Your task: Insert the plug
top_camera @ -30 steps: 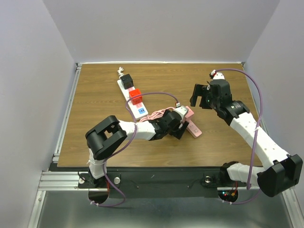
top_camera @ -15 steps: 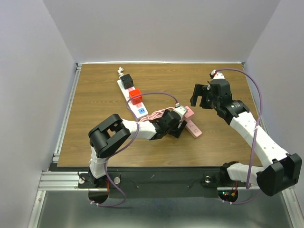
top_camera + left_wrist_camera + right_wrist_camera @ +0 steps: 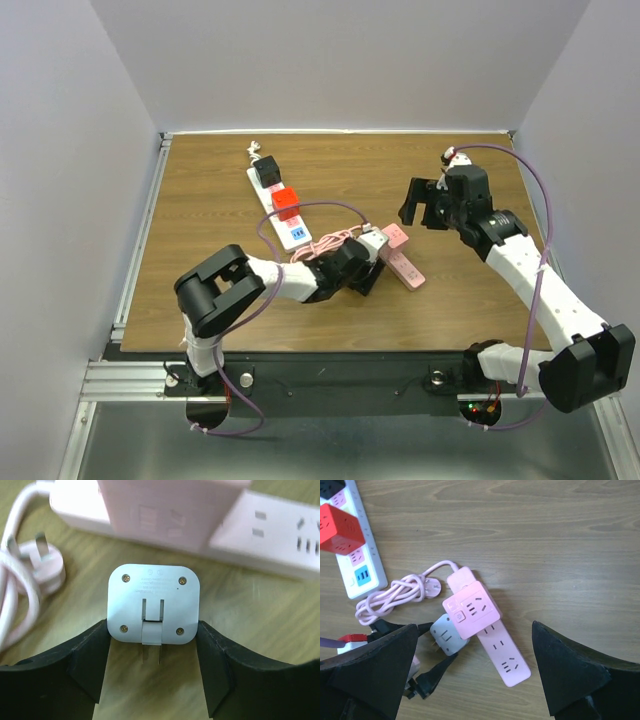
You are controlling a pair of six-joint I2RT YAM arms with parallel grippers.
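The edge of the plug that the left gripper leaves free lies to the left in the top view, so my right gripper should tilt and go that way onto it next.
A white plug (image 3: pixel 154 602) with two flat prongs lies on the wooden table, close beside a pink power strip (image 3: pixel 280 535). My left gripper (image 3: pixel 153 630) has a finger against each side of the plug's body. From above, the plug (image 3: pixel 372 243) lies at the strip's (image 3: pixel 403 266) left side, with the left gripper (image 3: pixel 368 262) around it. A pink cube adapter (image 3: pixel 471 609) sits on the strip's (image 3: pixel 502 652) upper end, beside the plug (image 3: pixel 446 634). My right gripper (image 3: pixel 420 203) hovers open above and to the right, holding nothing.
A white power strip (image 3: pixel 283 222) carrying a red cube (image 3: pixel 286 203) and a black cube (image 3: pixel 266 171) lies at the back left. The pink strip's coiled cable (image 3: pixel 325 243) and its pink plug (image 3: pixel 45 565) lie just left of the white plug.
My left gripper's jaws have narrowed onto the white plug, and the arm has shifted slightly toward the near left. The right arm has not moved.
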